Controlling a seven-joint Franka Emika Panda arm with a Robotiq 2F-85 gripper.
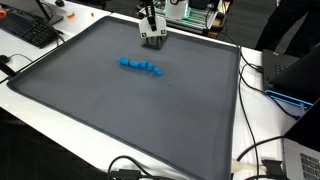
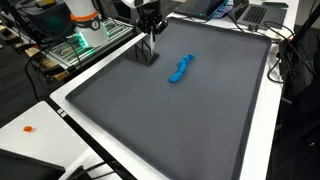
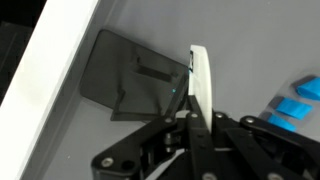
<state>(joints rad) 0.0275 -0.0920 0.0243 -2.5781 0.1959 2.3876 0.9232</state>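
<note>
Next, my gripper turns and lowers the thin white flat piece onto the dark rectangle's edge (image 2: pixel 151 58) (image 3: pixel 182 92) facing the blue blocks to release it, since they are crooked.
My gripper (image 1: pixel 151 30) hangs over the far edge of a dark grey mat (image 1: pixel 120 110), which shows in both exterior views (image 2: pixel 190 120). In the wrist view the fingers (image 3: pixel 196 112) are shut on a thin white flat piece (image 3: pixel 203 82) that is held upright in the air, its lower end above the mat. It shows below the gripper (image 2: pixel 149 38) in both exterior views (image 1: pixel 152 41) (image 2: pixel 148 54). It is beside a dark rectangular stand (image 3: pixel 130 85) on the mat. A row of small blue blocks (image 1: pixel 141 67) (image 2: pixel 180 69) lies apart from it near the mat's middle, also in the wrist view (image 3: pixel 298 100).
The mat lies on a white table (image 1: pixel 60 40). A black keyboard (image 1: pixel 28 30) sits beside it. Cables (image 1: pixel 262 150) and a laptop (image 1: pixel 290 85) lie along one side. Equipment racks (image 2: pixel 75 40) stand behind the gripper. A small orange thing (image 2: pixel 29 128) lies on the white table.
</note>
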